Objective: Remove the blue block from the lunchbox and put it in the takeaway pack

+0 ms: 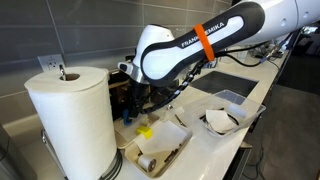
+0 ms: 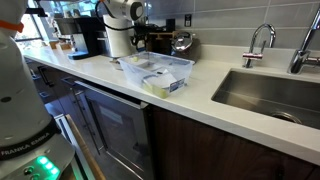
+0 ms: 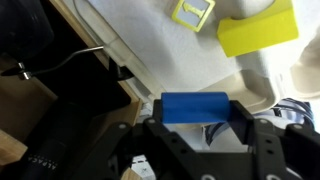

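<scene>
I need to move my gripper from the pack's rim toward the yellow pieces first and then lower it, to get the blue block (image 3: 195, 106) over the pale surface beside them.
In the wrist view my gripper (image 3: 196, 112) is shut on the blue block (image 3: 195, 106), which lies crosswise between the two fingers. A yellow block (image 3: 258, 30) and a small yellow ring-shaped piece (image 3: 192, 11) lie on a pale surface beyond it. In an exterior view the gripper (image 1: 135, 104) hangs low beside the paper towel roll, at the back edge of the open beige takeaway pack (image 1: 172, 150), where a yellow piece (image 1: 145, 130) lies. The clear plastic container (image 1: 220, 120) with dark inner parts sits apart, nearer the sink.
A tall paper towel roll (image 1: 70, 115) stands close to the arm. A sink (image 1: 238, 80) is set in the counter behind. In an exterior view the clear plastic container (image 2: 160, 72) sits on the white counter (image 2: 200, 100), with a sink (image 2: 270, 90) and faucet (image 2: 258, 42).
</scene>
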Robot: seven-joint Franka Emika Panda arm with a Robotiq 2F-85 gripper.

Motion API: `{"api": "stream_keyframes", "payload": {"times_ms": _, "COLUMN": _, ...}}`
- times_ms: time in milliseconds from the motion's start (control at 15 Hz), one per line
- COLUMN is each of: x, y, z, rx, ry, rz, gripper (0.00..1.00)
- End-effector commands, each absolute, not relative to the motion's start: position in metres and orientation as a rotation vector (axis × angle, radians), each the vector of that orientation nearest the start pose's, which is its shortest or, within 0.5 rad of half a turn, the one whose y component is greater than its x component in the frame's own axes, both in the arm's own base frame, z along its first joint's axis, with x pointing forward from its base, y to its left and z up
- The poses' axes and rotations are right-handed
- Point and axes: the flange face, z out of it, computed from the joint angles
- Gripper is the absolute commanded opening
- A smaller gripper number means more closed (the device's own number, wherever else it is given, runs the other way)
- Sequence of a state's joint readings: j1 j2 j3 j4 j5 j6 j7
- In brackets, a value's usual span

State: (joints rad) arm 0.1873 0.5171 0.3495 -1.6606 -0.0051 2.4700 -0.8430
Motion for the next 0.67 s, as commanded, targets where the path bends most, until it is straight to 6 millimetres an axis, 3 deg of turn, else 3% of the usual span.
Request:
{"api": "stream_keyframes", "payload": {"times_ms": 0, "x": 0.631, "y": 0.333, "z": 0.343, "rx": -2.286, "ry": -1.899, "rz": -0.476, "gripper": 0.41}}
{"api": "stream_keyframes", "payload": {"times_ms": 600, "x": 0.636, "y": 0.327, "z": 0.317, "rx": -2.281, "ry": -1.915, "rz": -0.386, "gripper": 0.41}}
